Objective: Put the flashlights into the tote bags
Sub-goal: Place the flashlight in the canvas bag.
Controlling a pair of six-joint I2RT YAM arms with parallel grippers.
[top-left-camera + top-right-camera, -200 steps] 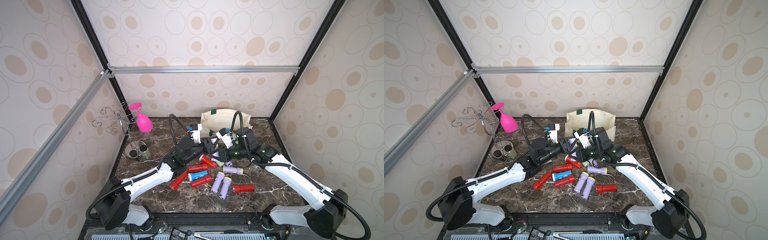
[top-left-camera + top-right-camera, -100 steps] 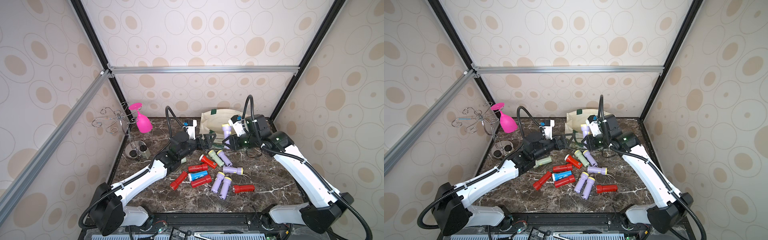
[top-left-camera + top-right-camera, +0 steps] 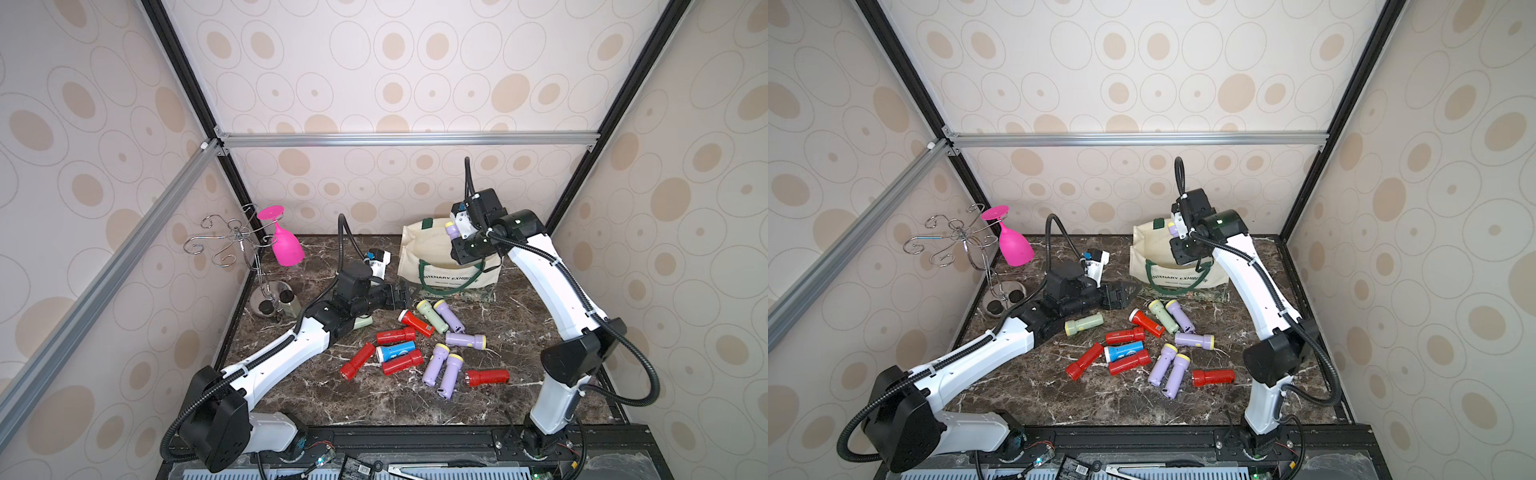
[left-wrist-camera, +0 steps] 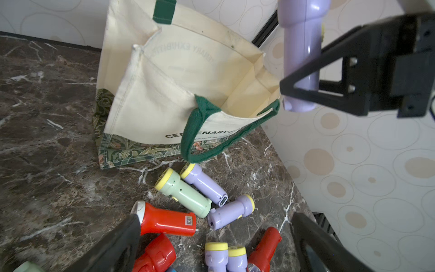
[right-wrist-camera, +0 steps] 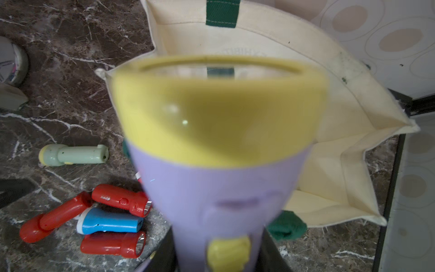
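Note:
The lilac flashlight is still hanging above the tote bag's rim, so the robot's right gripper needs to go down into the cream tote bag's opening [image 3: 438, 249] [image 5: 333, 136], which is wide open below it, and let the flashlight go.
The cream tote bag [image 3: 428, 253] [image 3: 1154, 253] stands open at the back of the table. Above its mouth my right gripper [image 3: 457, 235] [image 5: 219, 259] is shut on a lilac flashlight [image 3: 450, 227] [image 3: 1172, 230] [image 5: 219, 188] with its yellow-ringed head up. Low over the table in front of the bag [image 4: 176, 94], my left gripper [image 3: 401, 297] [image 3: 1125, 293] [image 4: 216, 247] is open and empty. Several flashlights lie loose on the marble: a blue one [image 3: 397, 351], red ones [image 3: 486, 377], lilac ones [image 4: 202, 183] and a pale green one [image 3: 1084, 325] beside the left arm.
A pink goblet [image 3: 284, 245] hangs upside down from a wire rack whose round base [image 3: 272, 297] stands at the back left. Patterned walls and black frame posts close in the table on three sides.
The right gripper rose from the pile with the lilac flashlight to above the bag's mouth. The left gripper opened and drew back; a pale green flashlight now lies beside its arm.

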